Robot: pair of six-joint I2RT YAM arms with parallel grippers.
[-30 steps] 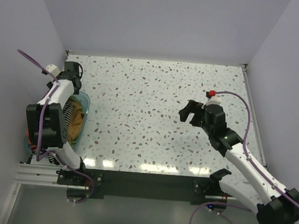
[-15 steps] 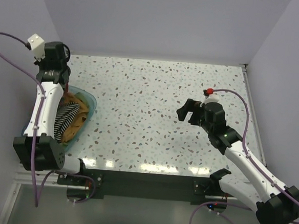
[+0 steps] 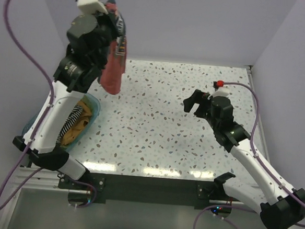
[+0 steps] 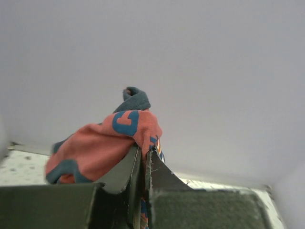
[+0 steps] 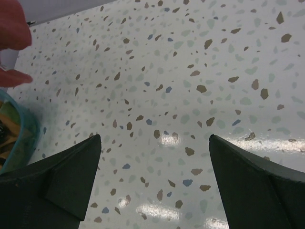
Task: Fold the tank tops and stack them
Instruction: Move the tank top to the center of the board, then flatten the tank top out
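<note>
The speckled tabletop between the arms is clear, so I will lower my left gripper toward the right in the top view and release the rust-red tank top there.
My left gripper point(image 3: 115, 24) is raised high near the back wall, over the table's left part, and is shut on a rust-red tank top point(image 3: 113, 72) that hangs below it in a bunch. In the left wrist view the jaws point(image 4: 144, 153) pinch the red cloth point(image 4: 97, 145), whose navy trim and blue graphic show. A striped tank top point(image 3: 66, 127) and a mustard one point(image 3: 82, 121) lie in the bin. My right gripper point(image 3: 194, 103) hovers over the right part of the table, open and holding nothing point(image 5: 155, 140).
The translucent teal bin point(image 3: 95, 110) stands at the left edge under the left arm; its rim point(image 5: 21, 138) shows in the right wrist view. The speckled tabletop point(image 3: 157, 120) lies between the arms. White walls enclose three sides.
The left arm has risen out of the bin and swung up toward the back, pulling the rust-red tank top with it. The right gripper has barely moved.
</note>
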